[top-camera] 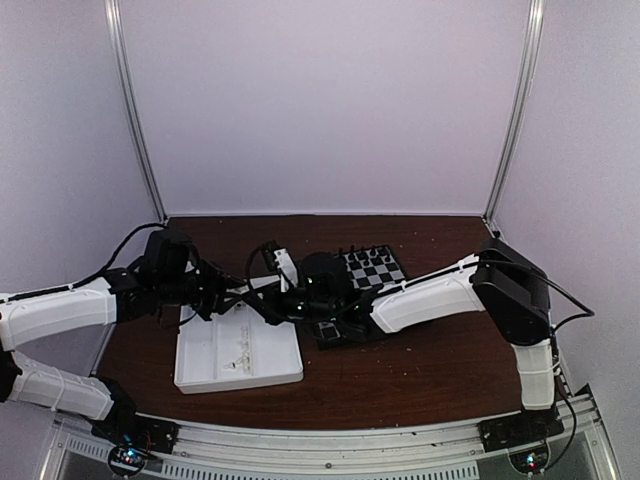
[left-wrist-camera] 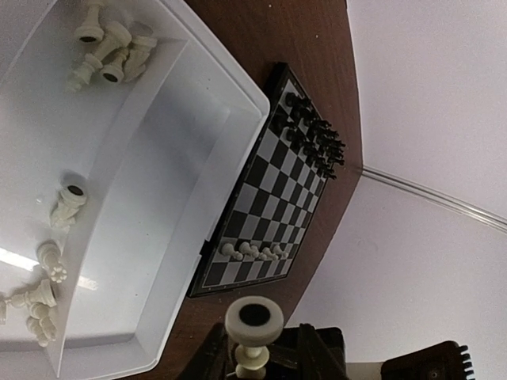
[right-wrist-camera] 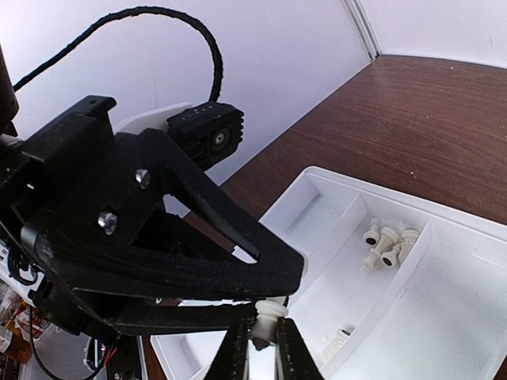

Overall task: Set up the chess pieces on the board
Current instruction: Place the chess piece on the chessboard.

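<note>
The row behind the white pawns is empty and is below my right gripper, to its right in the top view. I will swing the gripper there, lower it and release.
One white chess piece [right-wrist-camera: 268, 313] is pinched between the fingers of my right gripper [right-wrist-camera: 262, 332], above the white tray [right-wrist-camera: 444, 317]. The left gripper [left-wrist-camera: 265, 356] stands around the same piece [left-wrist-camera: 253, 321], whose round base faces the camera, with a gap showing beside one finger. In the top view both grippers meet over the tray's far edge, the left gripper [top-camera: 258, 300] facing the right gripper [top-camera: 283, 300]. The board [left-wrist-camera: 273, 182] carries a row of white pawns [left-wrist-camera: 253, 252] and black chessmen [left-wrist-camera: 313, 134] at its far end.
More white pieces lie loose in the tray compartments, some [left-wrist-camera: 107, 47] at the far end and others [left-wrist-camera: 67, 206] nearer. The tray [top-camera: 200, 360] sits left of the board [top-camera: 375, 268] on the brown table. White walls enclose the table.
</note>
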You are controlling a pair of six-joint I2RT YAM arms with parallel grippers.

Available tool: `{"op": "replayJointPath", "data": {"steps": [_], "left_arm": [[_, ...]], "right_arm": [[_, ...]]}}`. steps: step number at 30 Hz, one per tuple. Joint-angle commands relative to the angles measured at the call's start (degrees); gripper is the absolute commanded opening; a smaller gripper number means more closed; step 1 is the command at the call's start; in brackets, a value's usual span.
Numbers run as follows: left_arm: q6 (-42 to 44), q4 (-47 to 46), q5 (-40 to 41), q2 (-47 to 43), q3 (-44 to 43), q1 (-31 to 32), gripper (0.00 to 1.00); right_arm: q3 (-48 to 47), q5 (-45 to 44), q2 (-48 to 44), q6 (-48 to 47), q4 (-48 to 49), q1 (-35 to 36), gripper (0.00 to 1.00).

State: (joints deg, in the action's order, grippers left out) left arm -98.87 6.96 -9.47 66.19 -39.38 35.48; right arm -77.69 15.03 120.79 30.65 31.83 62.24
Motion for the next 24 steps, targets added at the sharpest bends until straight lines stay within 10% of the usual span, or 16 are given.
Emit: {"op": "replayJointPath", "data": {"steps": [1, 5, 13, 24], "left_arm": [[0.91, -2.30, -1.10, -1.28, 0.30, 0.20, 0.36], [2.60, -1.85, -1.17, -1.82, 0.27, -0.46, 0.55], [21.14, 3.67, -3.98, -4.86, -2.42, -5.46, 0.57], [44.65, 19.85, -0.91, -2.73, -14.11, -6.39, 0.57]], "right_arm": [[1.73, -2.23, -2.04, 0.32, 0.88, -0.16, 0.06], [3.80, -1.38, -3.96, 0.63, 1.00, -0.91, 0.05], [10.20, 6.91, -17.97, -1.17, -13.16, -7.03, 0.07], [-6.05, 6.46, -24.91, -15.13, -74.14, -18.35, 0.08]]}}
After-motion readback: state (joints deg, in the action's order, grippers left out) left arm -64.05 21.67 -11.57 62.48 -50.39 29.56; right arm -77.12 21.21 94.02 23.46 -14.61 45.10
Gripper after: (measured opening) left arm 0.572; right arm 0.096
